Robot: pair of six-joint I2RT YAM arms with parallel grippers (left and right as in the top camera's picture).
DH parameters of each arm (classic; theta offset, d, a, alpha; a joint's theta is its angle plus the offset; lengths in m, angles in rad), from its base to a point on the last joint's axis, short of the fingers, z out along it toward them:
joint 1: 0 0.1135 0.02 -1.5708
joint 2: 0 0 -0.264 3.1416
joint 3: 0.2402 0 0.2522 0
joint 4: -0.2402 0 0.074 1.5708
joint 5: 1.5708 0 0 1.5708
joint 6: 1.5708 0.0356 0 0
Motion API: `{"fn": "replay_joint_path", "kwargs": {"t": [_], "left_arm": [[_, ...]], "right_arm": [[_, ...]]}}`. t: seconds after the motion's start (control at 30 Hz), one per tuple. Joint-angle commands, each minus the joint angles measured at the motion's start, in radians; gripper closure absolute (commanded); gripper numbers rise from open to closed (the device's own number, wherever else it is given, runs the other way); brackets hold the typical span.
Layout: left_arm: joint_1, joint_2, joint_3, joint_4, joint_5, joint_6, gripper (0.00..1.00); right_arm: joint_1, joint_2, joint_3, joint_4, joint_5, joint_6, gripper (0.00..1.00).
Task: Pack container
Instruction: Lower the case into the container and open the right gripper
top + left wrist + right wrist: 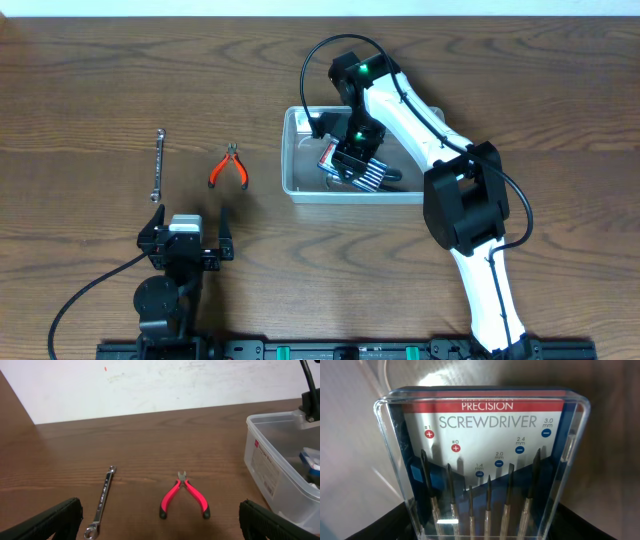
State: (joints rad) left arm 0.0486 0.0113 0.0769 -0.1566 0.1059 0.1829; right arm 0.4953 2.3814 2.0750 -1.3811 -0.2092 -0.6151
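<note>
My right gripper moves down toward the bottom of the container next and opens its fingers to release the clear case there, since the case is already inside the container's sides.
The container (350, 195) is a clear plastic tub at mid-table; its left end shows at the right edge of the left wrist view (270, 462). Inside it, my right gripper (347, 165) is shut on a clear case of precision screwdrivers (485, 460), which fills the right wrist view; the black fingers (380, 522) stand at both of the case's sides. The case's red label (328, 155) peeks out beside the gripper. My left gripper (186, 232) rests open near the front edge, nothing between its fingers (50, 520).
Red-handled pliers (230, 168) (183, 496) and a steel wrench (158, 165) (102, 500) lie on the wood table left of the container, just beyond the left gripper. The right arm reaches over the container's right half.
</note>
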Motion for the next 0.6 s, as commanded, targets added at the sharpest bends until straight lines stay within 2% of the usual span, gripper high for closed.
{"fn": "replay_joint_path", "kwargs": {"t": [0.0, 0.57], "left_arm": [[-0.002, -0.001, -0.027, -0.01, 0.014, -0.008, 0.02], [-0.002, -0.001, -0.027, -0.01, 0.014, -0.008, 0.02]], "right_arm": [[0.005, -0.034, -0.003, 0.011, 0.0, -0.014, 0.72], [-0.023, -0.023, -0.076, 0.063, -0.001, -0.006, 0.67]]}}
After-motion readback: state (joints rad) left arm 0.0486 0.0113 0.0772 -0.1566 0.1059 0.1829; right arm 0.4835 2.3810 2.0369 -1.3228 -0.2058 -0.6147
